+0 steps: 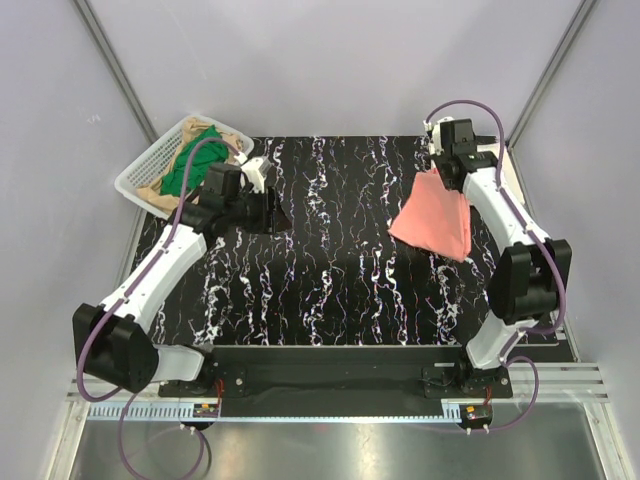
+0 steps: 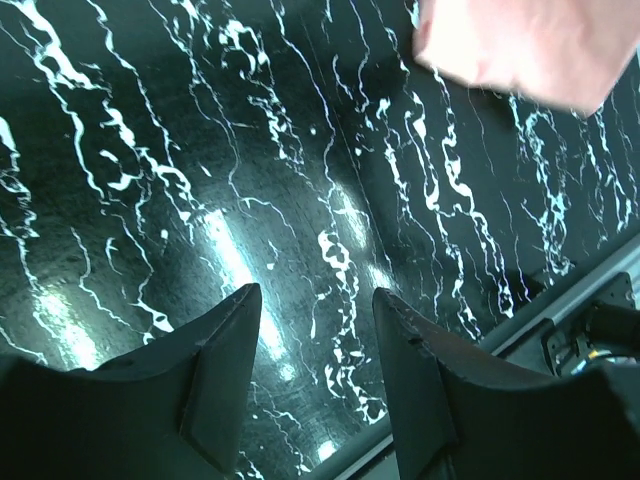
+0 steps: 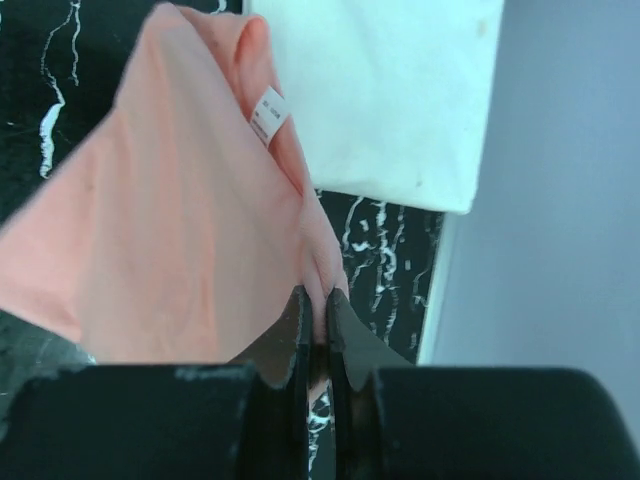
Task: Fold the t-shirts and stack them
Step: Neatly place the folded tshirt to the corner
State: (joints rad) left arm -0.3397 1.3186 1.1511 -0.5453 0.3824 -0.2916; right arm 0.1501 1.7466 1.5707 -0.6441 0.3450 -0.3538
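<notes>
My right gripper will swing outward over the cream-white t-shirt, which is to its right in the top view, and let go of the pink t-shirt.
My right gripper is shut on a bunched edge of the salmon-pink t-shirt, which hangs from it with its neck label showing. From above, the pink t-shirt drapes from my right gripper down to the table at the right. A cream-white t-shirt lies flat just beyond it near the table's edge. My left gripper is open with nothing between its fingers, hovering over bare tabletop. In the top view the left gripper sits left of centre. Green and tan t-shirts lie in the basket.
The white mesh basket stands at the table's far left corner, beside my left arm. The black marbled table is walled in by grey panels on three sides. A metal rail runs along its near edge.
</notes>
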